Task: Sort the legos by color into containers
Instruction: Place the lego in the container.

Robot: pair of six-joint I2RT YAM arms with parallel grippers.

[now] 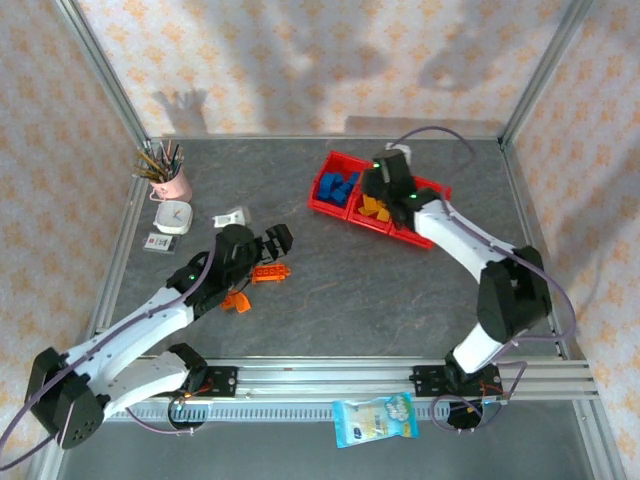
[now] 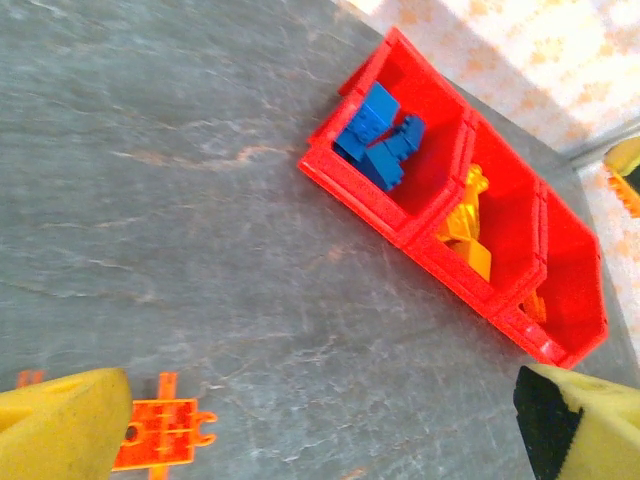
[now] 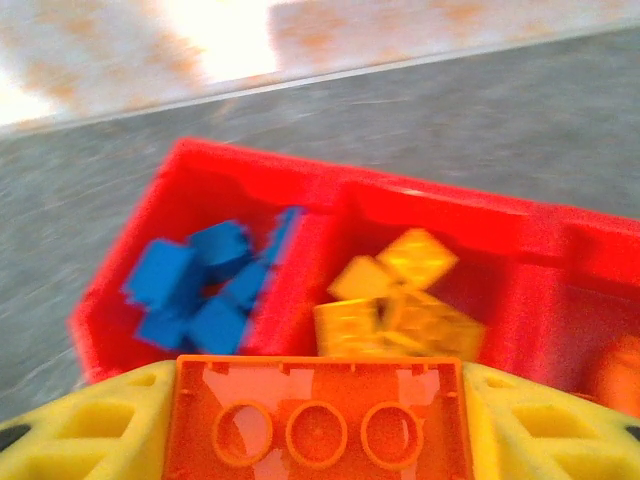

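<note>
The third bin (image 3: 598, 325), with an orange piece (image 3: 615, 375) inside, is past the yellow legos from my right gripper. I need to carry the matching lego over that bin next and release it.
The red containers (image 1: 325, 203) lie at the back of the table, right of centre. Blue legos (image 1: 338, 188) fill the left bin and yellow legos (image 1: 374, 208) the middle one. My right gripper (image 1: 385, 190) hovers over the bins, shut on an orange lego (image 3: 318, 420) held between its yellow fingers (image 3: 90, 430). Below it lie the blue legos (image 3: 200, 290), the yellow legos (image 3: 400, 300) and an orange piece (image 3: 615, 375) in the third bin. My left gripper (image 1: 275, 243) stands open above the table, just beyond two loose orange legos (image 1: 270, 273) (image 1: 236, 300). One of them (image 2: 165, 435) lies by its left finger.
A pink cup of brushes (image 1: 170, 178), a small white clock (image 1: 231, 218) and a card (image 1: 158, 242) sit at the back left. A snack bag (image 1: 375, 418) lies on the front rail. Metal frame posts edge the table.
</note>
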